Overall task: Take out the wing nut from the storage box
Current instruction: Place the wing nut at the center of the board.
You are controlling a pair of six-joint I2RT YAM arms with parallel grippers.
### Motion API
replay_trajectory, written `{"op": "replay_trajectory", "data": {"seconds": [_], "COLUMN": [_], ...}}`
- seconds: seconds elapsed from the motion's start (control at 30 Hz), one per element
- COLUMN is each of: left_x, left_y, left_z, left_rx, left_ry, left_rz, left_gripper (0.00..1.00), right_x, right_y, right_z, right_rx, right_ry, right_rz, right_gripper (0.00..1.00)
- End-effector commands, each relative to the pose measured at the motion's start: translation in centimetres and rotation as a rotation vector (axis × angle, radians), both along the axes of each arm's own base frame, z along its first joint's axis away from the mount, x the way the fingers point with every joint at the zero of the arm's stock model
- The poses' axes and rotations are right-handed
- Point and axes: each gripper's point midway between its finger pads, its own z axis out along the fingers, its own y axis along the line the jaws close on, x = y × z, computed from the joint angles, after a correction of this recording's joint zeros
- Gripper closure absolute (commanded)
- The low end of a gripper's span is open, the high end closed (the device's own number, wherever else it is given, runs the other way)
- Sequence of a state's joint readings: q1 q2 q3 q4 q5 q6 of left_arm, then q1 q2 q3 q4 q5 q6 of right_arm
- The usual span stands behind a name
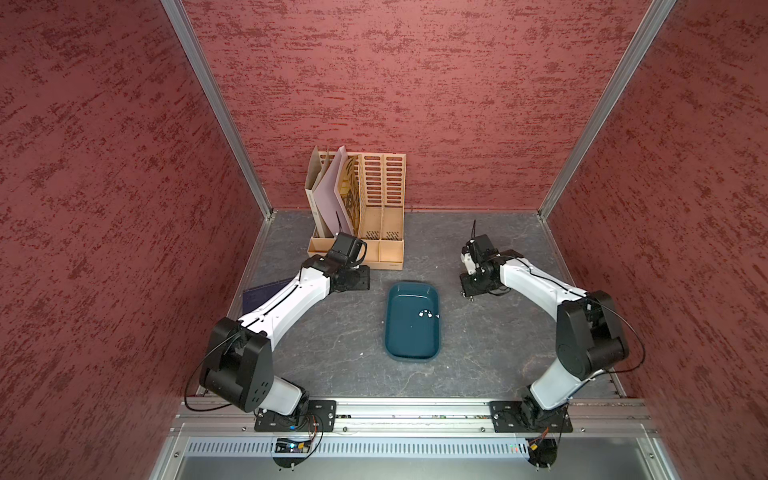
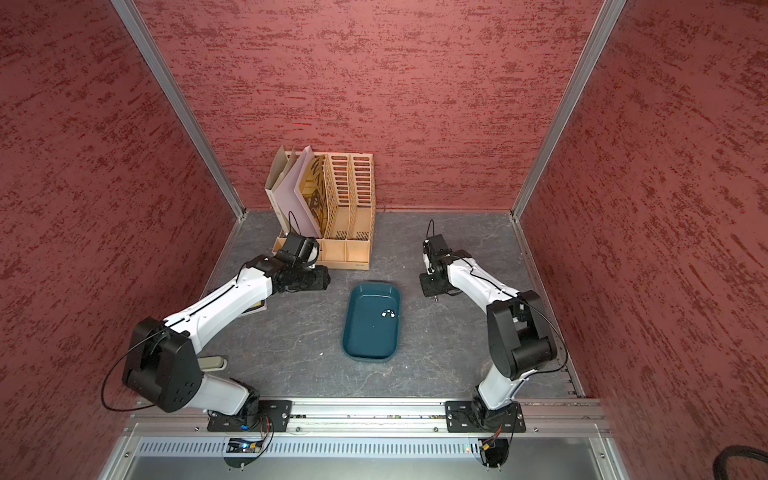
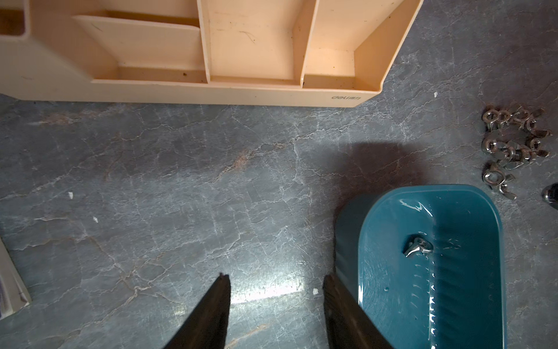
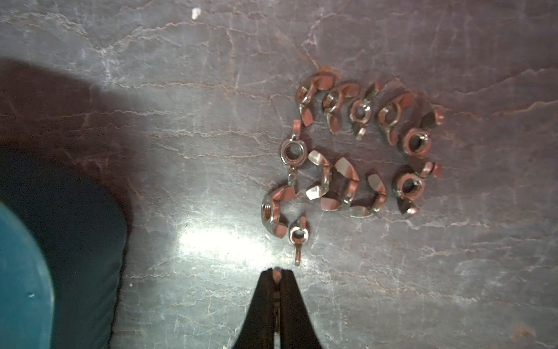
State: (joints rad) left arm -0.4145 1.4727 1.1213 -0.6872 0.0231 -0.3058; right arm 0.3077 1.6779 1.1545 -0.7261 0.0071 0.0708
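I will lower my right gripper onto the pile's near end next and release the small metal piece, as several wing nuts are gathered there.
The dark teal storage box [image 1: 411,353] [image 2: 368,355] lies in the middle of the table. One silver wing nut [image 3: 418,246] lies on its floor [image 3: 471,272]. My left gripper [image 3: 276,281] hangs open over bare table beside the box, one finger [image 3: 341,305] close to its outer wall. To the box's right, my right gripper [image 4: 277,273] [image 1: 471,291] is shut, with a small bit of metal like a wing nut's wing pinched between its tips. Just beyond it several wing nuts [image 4: 356,151] [image 3: 513,145] lie in a pile on the table.
A tall beige slotted file organiser [image 1: 374,208] with folders stands at the back, behind my left wrist. A dark blue book [image 1: 266,291] lies under the left arm. A small beige object [image 2: 212,363] sits near the left arm's base. Red walls close three sides.
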Motion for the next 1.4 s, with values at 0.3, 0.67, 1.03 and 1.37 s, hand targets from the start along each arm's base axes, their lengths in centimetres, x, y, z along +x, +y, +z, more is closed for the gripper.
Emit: {"op": "replay_trajectory", "data": {"seconds": [0.3, 0.67, 1.03, 1.37], "left_x": [0.8, 0.8, 0.6, 0.5], "left_y": [-0.5, -0.5, -0.3, -0.2], "left_z": [1.0, 1.3, 1.2, 1.2], "left_rx": [-0.005, 0.003, 0.01, 0.012], "left_ry": [-0.027, -0.03, -0.03, -0.032], "left_rz": [-0.009, -0.011, -0.007, -0.005], "left_gripper": [0.47, 0.47, 0.47, 0.47], "right_x": [1.4, 2.1, 2.2, 1.7], "right_y": [-0.4, -0.1, -0.3, -0.1], "right_z": [-2.8, -4.0, -4.4, -3.8], "right_rx": [0.014, 0.02, 0.014, 0.014], "right_ry": [0.002, 0.009, 0.016, 0.047], "right_rz": [-0.049, -0.053, -0.059, -0.035], "right_gripper": [0.99, 0.99, 0.99, 0.82]}}
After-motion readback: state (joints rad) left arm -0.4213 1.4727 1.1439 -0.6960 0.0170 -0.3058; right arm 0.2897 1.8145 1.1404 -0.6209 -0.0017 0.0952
